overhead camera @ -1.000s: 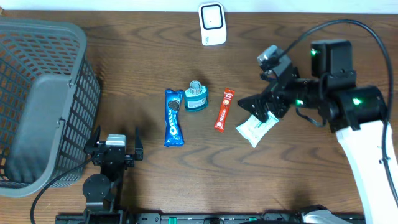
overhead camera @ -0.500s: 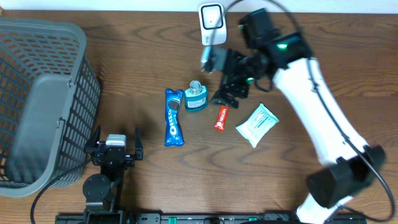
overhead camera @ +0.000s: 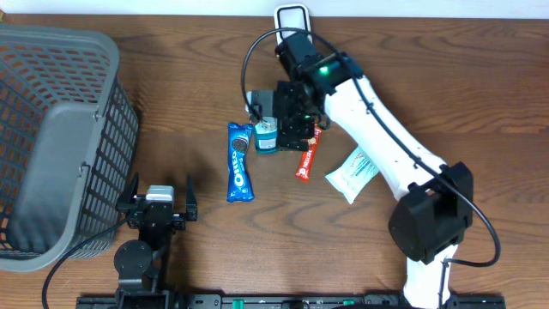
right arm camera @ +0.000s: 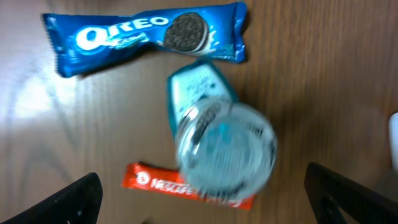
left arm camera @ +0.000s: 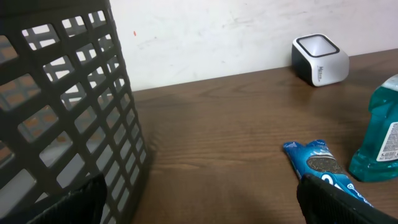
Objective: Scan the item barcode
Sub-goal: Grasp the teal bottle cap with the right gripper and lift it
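I should next move my right gripper down and to the left in the overhead view to come around the bottle, because the bottle's top (right arm camera: 227, 149) already shows between the spread fingers.
Several items lie mid-table: a blue Oreo pack (overhead camera: 240, 163), an upright teal bottle (overhead camera: 268, 137), a red Nescafe stick (overhead camera: 306, 159) and a white wipes pack (overhead camera: 353, 176). The white barcode scanner (overhead camera: 292, 26) stands at the far edge. My right gripper (overhead camera: 287, 120) hovers open directly above the bottle. In the right wrist view the blurred bottle top (right arm camera: 224, 149) lies between the spread fingers of my right gripper (right arm camera: 214, 199), with the Oreo pack (right arm camera: 149, 34) and the red stick (right arm camera: 155, 180) around it. My left gripper (overhead camera: 159, 190) rests open near the front edge, holding nothing.
A large grey mesh basket (overhead camera: 34, 77) fills the left of the table. In the left wrist view my left gripper (left arm camera: 199, 202) faces the open table, with the basket's wall (left arm camera: 62, 106) at the left and the scanner (left arm camera: 320, 59), the Oreo pack (left arm camera: 314, 162) and the bottle (left arm camera: 379, 143) at the right.
The right arm has swung from the right side of the table leftward over the items and now hangs above the teal bottle. The left arm has not moved.
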Controlling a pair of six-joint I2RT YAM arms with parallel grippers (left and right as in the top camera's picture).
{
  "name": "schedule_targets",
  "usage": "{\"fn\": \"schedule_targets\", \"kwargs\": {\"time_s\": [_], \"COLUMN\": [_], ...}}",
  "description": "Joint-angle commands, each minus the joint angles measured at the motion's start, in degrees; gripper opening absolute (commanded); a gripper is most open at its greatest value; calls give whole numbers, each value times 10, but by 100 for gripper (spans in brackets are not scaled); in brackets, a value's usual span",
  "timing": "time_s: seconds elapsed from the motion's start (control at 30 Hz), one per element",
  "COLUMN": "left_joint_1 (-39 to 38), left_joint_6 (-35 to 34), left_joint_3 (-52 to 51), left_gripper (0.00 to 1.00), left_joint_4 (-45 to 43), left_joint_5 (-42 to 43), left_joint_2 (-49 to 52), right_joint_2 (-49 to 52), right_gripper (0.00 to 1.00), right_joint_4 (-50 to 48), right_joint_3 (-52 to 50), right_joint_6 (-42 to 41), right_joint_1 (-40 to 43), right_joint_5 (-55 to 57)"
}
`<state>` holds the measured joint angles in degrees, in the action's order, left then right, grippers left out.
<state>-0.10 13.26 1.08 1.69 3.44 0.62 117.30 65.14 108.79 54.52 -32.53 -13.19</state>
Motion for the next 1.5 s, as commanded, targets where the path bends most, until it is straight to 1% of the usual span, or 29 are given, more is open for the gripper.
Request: {"fn": "schedule_targets", "kwargs": {"time_s": [0.0,0.23,0.37,0.43,0.47,0.6,0.7,0.77,0.87,0.93,1.03,1.1,1.3,1.4,1.47], "left_joint_1": [2,2,2,2,2,2,2,2,2,2,2,2,2,2,2], "left_joint_6": [-7,-7,-7,-7,-7,-7,-7,-7,-7,-7,-7,-7,-7,-7,-7], "left_joint_3": [-9,-9,-9,-9,-9,-9,-9,-9,-9,-9,-9,-9,-9,-9,-9], "left_gripper": [98,98,98,98,98,98,98,98,98,98,98,98,98,98,98], "left_joint_4": [21,21,21,21,21,21,21,21,21,21,21,21,21,21,21], "left_joint_5": [-1,-1,-1,-1,-1,-1,-1,-1,-1,-1,-1,-1,-1,-1,-1], "left_joint_2": [-4,-4,-4,-4,-4,-4,-4,-4,-4,-4,-4,-4,-4,-4,-4], "right_joint_2": [9,40,63,75,81,90,90,90,90,89,89,89,89,89,89], "right_gripper": [99,99,99,97,93,63,51,37,27,23,15,13,15,14,15], "right_joint_4": [-20,-72,-75,-75,-75,-75,-75,-73,-68,-64,-40,-16,91,133,156], "right_joint_3": [14,14,14,14,14,14,17,19,19,22,45,70,167,213,239], "right_joint_6": [15,14,13,13,13,12,5,-7,-16,-31,-52,-73,-98,-141,-187], "right_joint_1": [-13,-23,-31,-34,-35,-40,-40,-40,-40,-40,-40,-40,-35,-33,-31], "right_joint_5": [28,21,21,21,21,21,22,22,21,21,21,19,-63,-104,-140]}}
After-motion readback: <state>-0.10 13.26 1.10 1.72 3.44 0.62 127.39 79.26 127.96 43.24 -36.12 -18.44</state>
